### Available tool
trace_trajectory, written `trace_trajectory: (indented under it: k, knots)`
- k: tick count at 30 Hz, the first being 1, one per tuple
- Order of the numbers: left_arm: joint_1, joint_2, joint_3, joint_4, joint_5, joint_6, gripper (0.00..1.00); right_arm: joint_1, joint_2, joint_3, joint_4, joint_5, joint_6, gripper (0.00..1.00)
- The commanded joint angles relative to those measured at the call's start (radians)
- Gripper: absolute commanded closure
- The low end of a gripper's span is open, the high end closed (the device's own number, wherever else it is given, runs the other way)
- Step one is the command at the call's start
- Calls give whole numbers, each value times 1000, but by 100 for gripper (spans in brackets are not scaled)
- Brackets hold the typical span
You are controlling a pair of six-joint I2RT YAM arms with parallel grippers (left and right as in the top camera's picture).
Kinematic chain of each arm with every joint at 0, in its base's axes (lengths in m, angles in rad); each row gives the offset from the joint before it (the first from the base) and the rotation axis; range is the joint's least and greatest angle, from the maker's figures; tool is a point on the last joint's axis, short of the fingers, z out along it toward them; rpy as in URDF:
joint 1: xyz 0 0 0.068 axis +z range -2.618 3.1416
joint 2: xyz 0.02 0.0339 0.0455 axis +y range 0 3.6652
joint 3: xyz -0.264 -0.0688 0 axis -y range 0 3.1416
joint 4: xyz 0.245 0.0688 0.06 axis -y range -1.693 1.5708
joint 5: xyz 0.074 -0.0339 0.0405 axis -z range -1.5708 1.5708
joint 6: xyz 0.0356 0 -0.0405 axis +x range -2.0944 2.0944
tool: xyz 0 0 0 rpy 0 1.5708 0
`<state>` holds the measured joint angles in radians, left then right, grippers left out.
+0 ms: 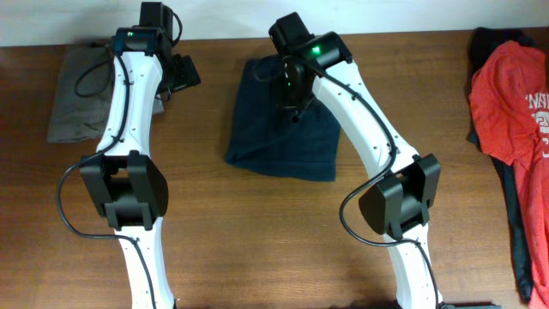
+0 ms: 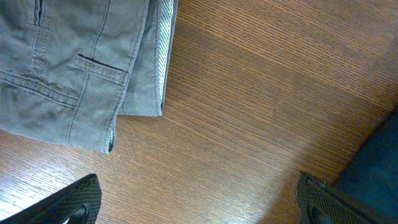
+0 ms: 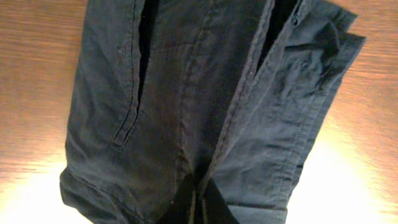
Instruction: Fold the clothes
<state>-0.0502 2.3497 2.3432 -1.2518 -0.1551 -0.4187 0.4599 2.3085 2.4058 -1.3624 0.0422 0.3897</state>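
Note:
The robot needs to lift the fold in its right gripper next, carry it right in the overhead view to the clear wood toward the red T-shirt, and let it go while the gripper is still higher than it is now.
The dark navy garment (image 1: 283, 142) lies folded in a rough rectangle at the table's middle back. It fills the right wrist view (image 3: 186, 93). My right gripper (image 1: 296, 110) hangs over its upper middle; its fingers (image 3: 200, 199) are closed together where a seam edge of the cloth runs into the tips. My left gripper (image 1: 180, 77) is open over bare wood (image 2: 199, 205), between the grey-khaki garment (image 1: 77, 94) and the navy one (image 2: 379, 162). The grey-khaki garment (image 2: 62, 62) lies folded at the back left. The red white-lettered T-shirt (image 1: 515, 103) lies at the far right.
A dark garment (image 1: 519, 223) lies under the red T-shirt and trails toward the front right. The wooden table (image 1: 257, 223) runs to a white wall at the back. Both arm bases stand at the front.

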Motion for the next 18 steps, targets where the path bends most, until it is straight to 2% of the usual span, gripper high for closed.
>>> trace_trajectory:
  k: [1, 4, 18]
  knots:
    - [3, 7, 14, 2, -11, 10, 1, -3, -25, 35, -58, 140, 45, 96]
    - [3, 7, 14, 2, -11, 10, 1, -10, -25, 35, -130, 271, 100, 96]
    - [3, 7, 14, 2, -11, 9, 1, -50, -25, 35, -284, 506, 282, 96]
